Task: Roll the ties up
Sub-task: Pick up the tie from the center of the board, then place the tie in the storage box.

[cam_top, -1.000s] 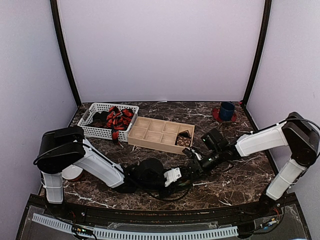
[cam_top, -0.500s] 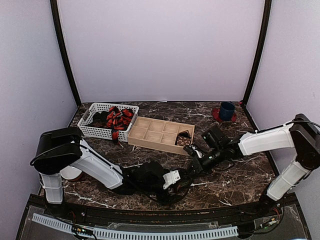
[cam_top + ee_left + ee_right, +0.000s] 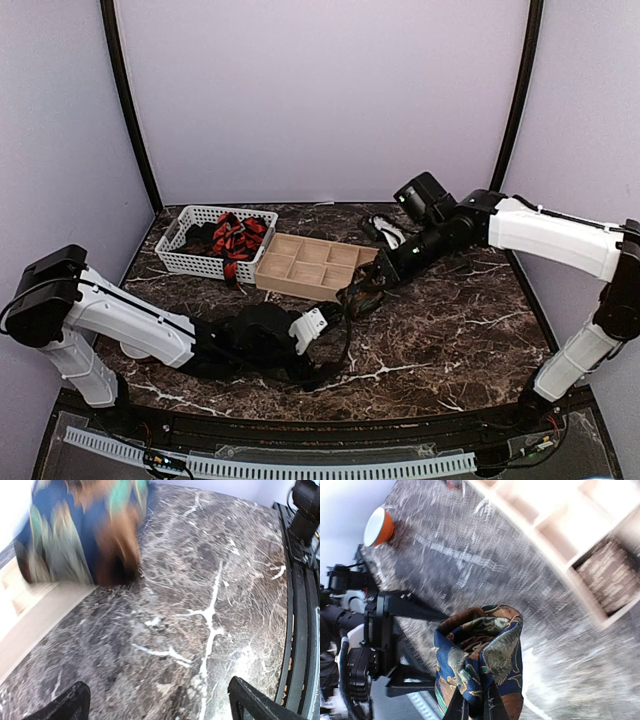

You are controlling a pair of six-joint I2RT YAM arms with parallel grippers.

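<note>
The brown dotted tie fills the near section, so my right gripper should turn and move outward past it, down into the tray's far corner section.
My right gripper is shut on a rolled tie, blue and brown-orange with green patches, and holds it in the air by the right end of the wooden tray. In the right wrist view the roll hangs from the gripper. A brown dotted rolled tie sits in a tray compartment. Low over the marble, my left gripper is open and holds nothing; its wrist view shows the gripper wide apart and the held tie blurred at the upper left. Red-and-black ties lie in the basket.
A white mesh basket stands at the back left beside the wooden tray. A blue cup on a red saucer is at the back right. An orange and white bowl sits near the left arm's base. Black cables trail under the left arm.
My left gripper opened and let go of the rolled tie. My right gripper shut on the roll and carried it up and back toward the tray. The left arm drew back leftward.
</note>
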